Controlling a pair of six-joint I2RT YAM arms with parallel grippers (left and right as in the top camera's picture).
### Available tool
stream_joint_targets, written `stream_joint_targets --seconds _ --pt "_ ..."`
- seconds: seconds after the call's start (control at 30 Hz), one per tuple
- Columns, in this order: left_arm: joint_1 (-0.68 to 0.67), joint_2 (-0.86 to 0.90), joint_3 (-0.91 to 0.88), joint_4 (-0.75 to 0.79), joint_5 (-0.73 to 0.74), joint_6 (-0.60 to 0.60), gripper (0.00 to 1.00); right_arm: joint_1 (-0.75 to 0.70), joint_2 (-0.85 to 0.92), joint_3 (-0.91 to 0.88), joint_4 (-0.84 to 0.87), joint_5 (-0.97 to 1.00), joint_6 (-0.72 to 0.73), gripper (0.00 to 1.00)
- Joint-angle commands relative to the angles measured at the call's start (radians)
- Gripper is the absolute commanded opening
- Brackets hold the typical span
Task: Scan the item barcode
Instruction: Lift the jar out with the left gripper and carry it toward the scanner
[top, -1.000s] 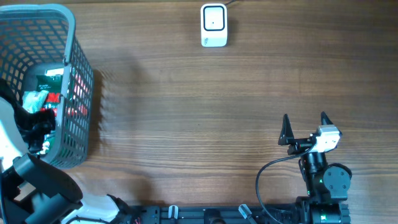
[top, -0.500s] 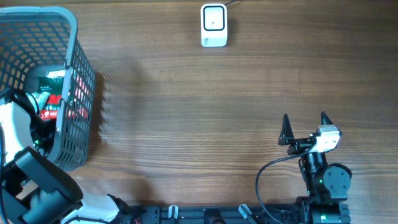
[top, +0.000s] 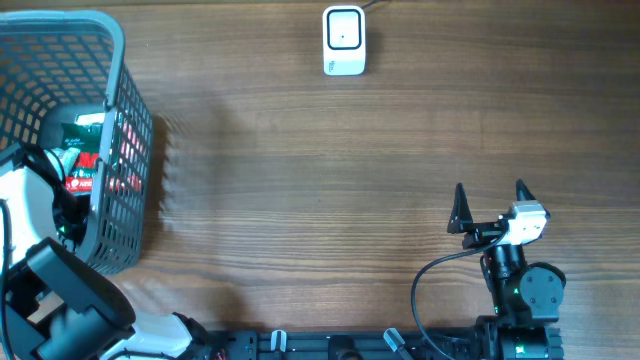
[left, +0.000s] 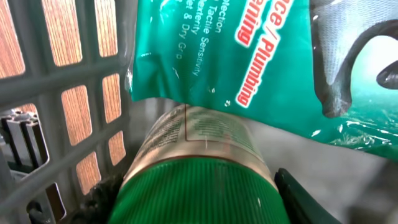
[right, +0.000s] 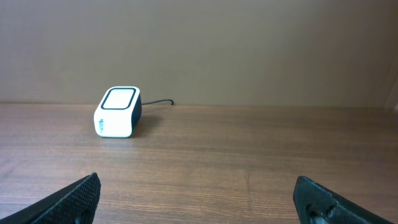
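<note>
My left gripper will next move up over the basket's side, then go down to release the jar on bare tabletop to the basket's right in the overhead view.
In the left wrist view, a pale-labelled jar with a ribbed green cap (left: 199, 196) stands upright in the grey basket (left: 62, 81). It is partly under a green packet (left: 267, 56). My left gripper (left: 196, 202) is shut on the cap, one dark finger (left: 298, 199) on each side. From overhead, the left arm (top: 25, 200) reaches into the basket (top: 125, 120) and hides the jar. The white scanner (top: 344, 40) stands at the table's far edge. My right gripper (top: 490, 205) rests open near the front right, facing the scanner (right: 117, 112).
The basket at the left holds green and red packets (top: 85, 150). A black cable (top: 430, 285) loops beside the right arm's base. Bare wooden tabletop (top: 320, 180) lies between basket, scanner and right gripper.
The left arm has dropped deeper into the basket and the basket has shifted slightly to the right. The right arm has not moved.
</note>
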Motion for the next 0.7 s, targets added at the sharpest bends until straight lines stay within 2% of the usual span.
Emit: stream_joint_targets --seconds 0.0,0.27,0.6,0.67 --pt "-0.005 0.019 0.001 0.005 -0.011 0.018 0.43 -0.005 -0.002 0.0 0.003 0.014 0.016 1.0" --pt "-0.005 0.019 0.319 -0.21 -0.063 0.02 0.44 -0.005 -0.002 0.0 0.003 0.014 0.016 1.0" --pt "-0.005 0.019 0.844 -0.502 -0.061 0.046 0.46 -0.005 -0.002 0.0 0.003 0.014 0.016 0.99" --pt "-0.005 0.01 0.936 -0.513 -0.03 0.088 0.44 -0.005 -0.002 0.0 0.003 0.014 0.016 1.0"
